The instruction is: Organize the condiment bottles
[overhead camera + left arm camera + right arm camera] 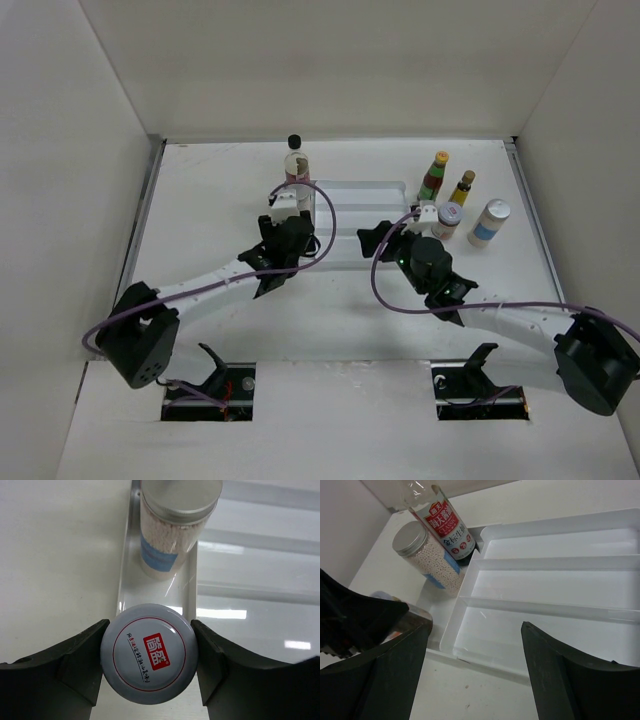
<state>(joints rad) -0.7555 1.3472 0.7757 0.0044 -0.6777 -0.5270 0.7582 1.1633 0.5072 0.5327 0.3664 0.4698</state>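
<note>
The tray section's near end is empty beside the shaker, so I need to lower my left gripper with the white-lidded jar down into it and let go of the lid.
My left gripper is shut on a white-lidded jar with a red logo, over the narrow end compartment of the white tray. Both pads touch the lid. Just beyond it in that compartment stands a silver-lidded shaker of pale granules. A black-capped, red-labelled bottle stands at the far end of that compartment. From above, the left gripper is at the tray's left end. My right gripper hangs open over the tray's near right part, holding nothing. Its wrist view shows the shaker and the red-labelled bottle.
Right of the tray stand a green yellow-capped bottle, an amber yellow-capped bottle, a white-lidded jar and a white-lidded blue-labelled shaker. White walls enclose the table on three sides.
</note>
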